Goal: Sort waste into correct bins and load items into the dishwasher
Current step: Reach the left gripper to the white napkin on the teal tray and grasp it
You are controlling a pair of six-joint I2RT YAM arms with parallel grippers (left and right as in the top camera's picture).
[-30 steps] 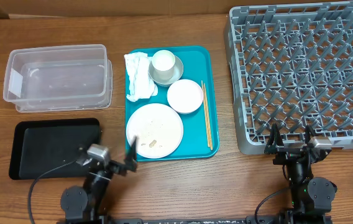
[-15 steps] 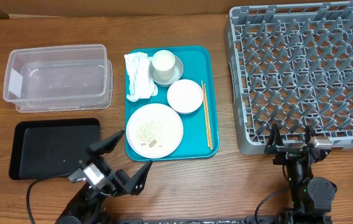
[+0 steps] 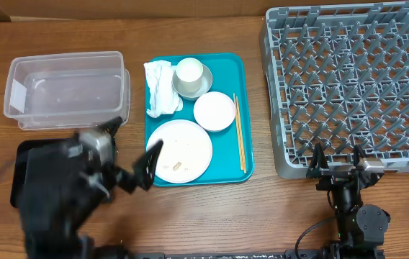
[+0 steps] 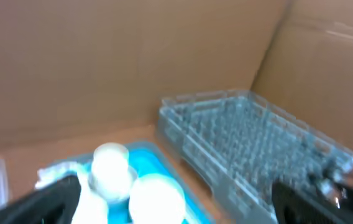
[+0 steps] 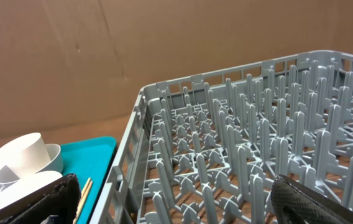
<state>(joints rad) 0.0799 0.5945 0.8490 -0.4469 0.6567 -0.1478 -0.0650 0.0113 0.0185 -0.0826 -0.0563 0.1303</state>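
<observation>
The napkin lies uncovered beside the cup, so next my left gripper needs to move outward and down onto the crumpled white napkin's middle (image 3: 163, 89), with its fingers tilting toward the teal tray (image 3: 227, 68).
A crumpled white napkin (image 3: 160, 88), a cup (image 3: 190, 71) standing in a bowl (image 3: 206, 85), a second bowl (image 3: 214, 111) and a large plate (image 3: 183, 147) with food crumbs (image 3: 176, 165) lie on a teal tray (image 3: 227, 68). My left gripper (image 3: 135, 139) is open and empty, blurred, above the black tray (image 3: 39, 155), just left of the plate. The clear tub (image 3: 68, 90) stands behind it. My right gripper (image 3: 336, 155) is open and empty at the front edge of the grey dish rack (image 3: 356, 79). The left wrist view shows the cup (image 4: 110, 165), a bowl (image 4: 156, 198) and the rack (image 4: 251, 140).
Wooden chopsticks (image 3: 239, 133) lie along the teal tray's right side and show in the right wrist view (image 5: 83, 190). A cardboard wall stands behind the table. The rack (image 5: 245, 143) fills the right wrist view.
My left arm has swung up and to the left, from the table's front edge to above the black tray, jaws still open. The right arm has not moved.
</observation>
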